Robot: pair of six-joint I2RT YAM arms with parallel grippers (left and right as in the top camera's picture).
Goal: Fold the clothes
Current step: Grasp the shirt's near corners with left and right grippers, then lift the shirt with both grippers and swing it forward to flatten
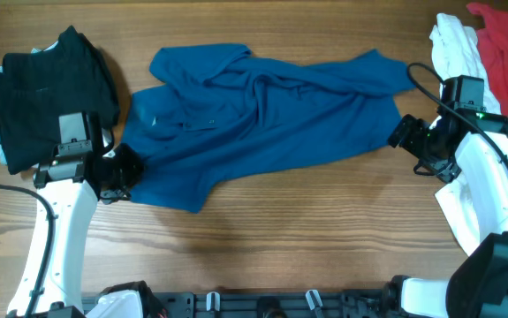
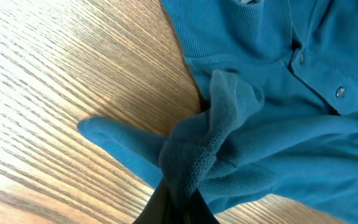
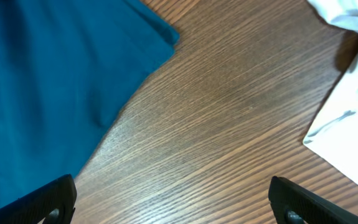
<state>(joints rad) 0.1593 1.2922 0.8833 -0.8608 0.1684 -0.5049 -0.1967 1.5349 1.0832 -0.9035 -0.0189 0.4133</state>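
Note:
My right gripper will go down to the corner of the blue hem before I fold the shirt [image 1: 262,115].
A large royal-blue shirt [image 1: 262,115] lies crumpled across the middle of the wooden table [image 1: 307,230], its buttoned placket [image 2: 319,74] showing in the left wrist view. My left gripper [image 1: 121,172] is at the shirt's lower left edge, shut on a bunched fold of the blue cloth [image 2: 203,149]; the black jaws [image 2: 179,208] pinch it tight. My right gripper [image 1: 417,148] stands open just off the shirt's right end, and its fingers [image 3: 48,199] span bare wood beside the blue hem [image 3: 73,81].
A black garment [image 1: 46,88] lies folded at the far left behind the left arm. White cloth [image 1: 455,49] and a red garment [image 1: 505,44] lie at the far right. More white cloth [image 3: 353,124] lies by the right arm.

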